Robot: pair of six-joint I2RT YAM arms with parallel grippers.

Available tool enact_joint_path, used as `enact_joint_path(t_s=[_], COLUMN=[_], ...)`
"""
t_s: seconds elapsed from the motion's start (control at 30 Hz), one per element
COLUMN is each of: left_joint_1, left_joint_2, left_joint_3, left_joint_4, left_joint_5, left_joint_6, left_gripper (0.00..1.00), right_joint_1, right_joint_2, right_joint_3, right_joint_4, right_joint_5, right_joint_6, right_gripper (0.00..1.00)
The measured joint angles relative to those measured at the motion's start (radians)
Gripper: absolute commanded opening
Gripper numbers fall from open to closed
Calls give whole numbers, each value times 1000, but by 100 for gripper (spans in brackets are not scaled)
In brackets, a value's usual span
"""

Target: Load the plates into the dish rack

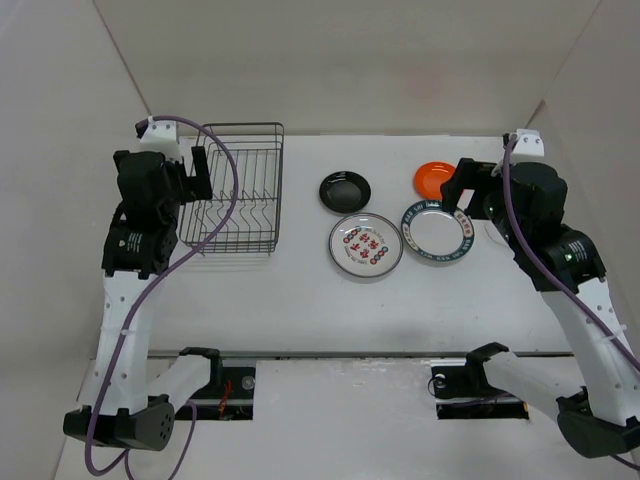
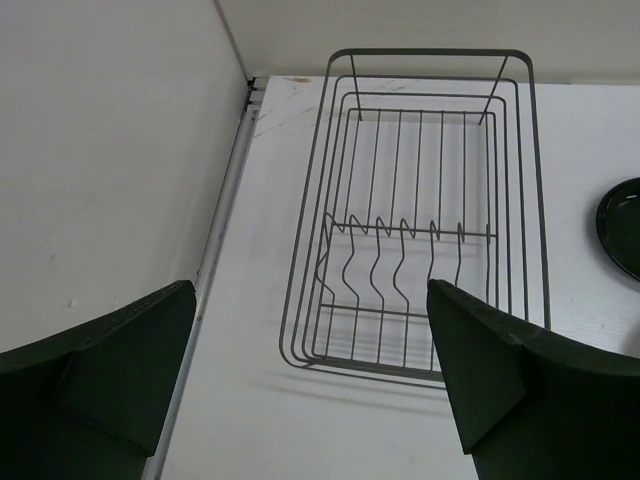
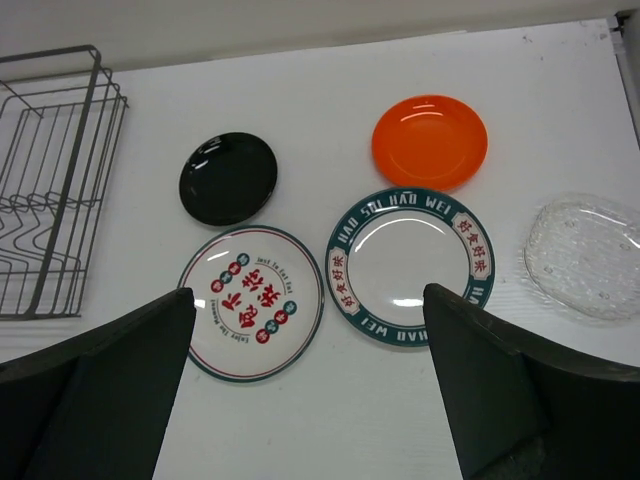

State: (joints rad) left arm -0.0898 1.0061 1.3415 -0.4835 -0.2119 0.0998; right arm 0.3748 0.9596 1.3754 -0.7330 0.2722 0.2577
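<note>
The red-patterned plate's facing rim [image 1: 400, 257] [image 3: 317, 333] lies nearest my right gripper, so I will next move that gripper down and to the left in the top view onto it.
The dark wire dish rack [image 1: 250, 200] stands at the left of the table with nothing in it. Four plates lie flat to its right: glossy black [image 1: 345, 190], orange [image 1: 435, 178], white with red pattern [image 1: 365, 246] and green-rimmed white [image 1: 437, 232]. My left gripper [image 1: 197, 180] hovers open over the rack's left side; the left wrist view looks down on the rack [image 2: 420, 228] between its spread fingers. My right gripper [image 1: 460, 190] hangs open above the orange and green-rimmed plates. The right wrist view shows the red-patterned [image 3: 252, 302] and green-rimmed [image 3: 410, 265] plates below it.
A clear glass dish [image 3: 585, 255] lies right of the green-rimmed plate. White walls close in the table on the left, back and right. The left wall [image 2: 110, 150] runs close beside the rack.
</note>
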Motion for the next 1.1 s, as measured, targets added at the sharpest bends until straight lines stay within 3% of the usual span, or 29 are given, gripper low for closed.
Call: enact_joint_path(t_s=[0.33, 0.47, 0.57, 0.7, 0.93, 1.1], left_joint_1=[0, 0, 0, 0, 0, 0], left_joint_2=[-16, -29, -33, -33, -34, -34], left_joint_3=[-1, -14, -23, -25, -34, -42], left_joint_4=[0, 3, 2, -1, -1, -1], left_joint_5=[-3, 3, 32, 72, 125, 141], left_joint_6=[-4, -10, -12, -12, -11, -11], left_gripper=[100, 100, 100, 100, 100, 100], right_joint_1=[1, -60, -108, -119, -120, -120], right_joint_2=[-29, -73, -82, 9, 72, 201], right_joint_3=[-71, -285, -531, -721, -800, -822], right_joint_4=[52, 203, 406, 492, 695, 815], right_joint_5=[-13, -189, -379, -497, -539, -543], right_joint_6=[24, 98, 166, 234, 345, 388], right_gripper=[100, 100, 100, 92, 84, 80])
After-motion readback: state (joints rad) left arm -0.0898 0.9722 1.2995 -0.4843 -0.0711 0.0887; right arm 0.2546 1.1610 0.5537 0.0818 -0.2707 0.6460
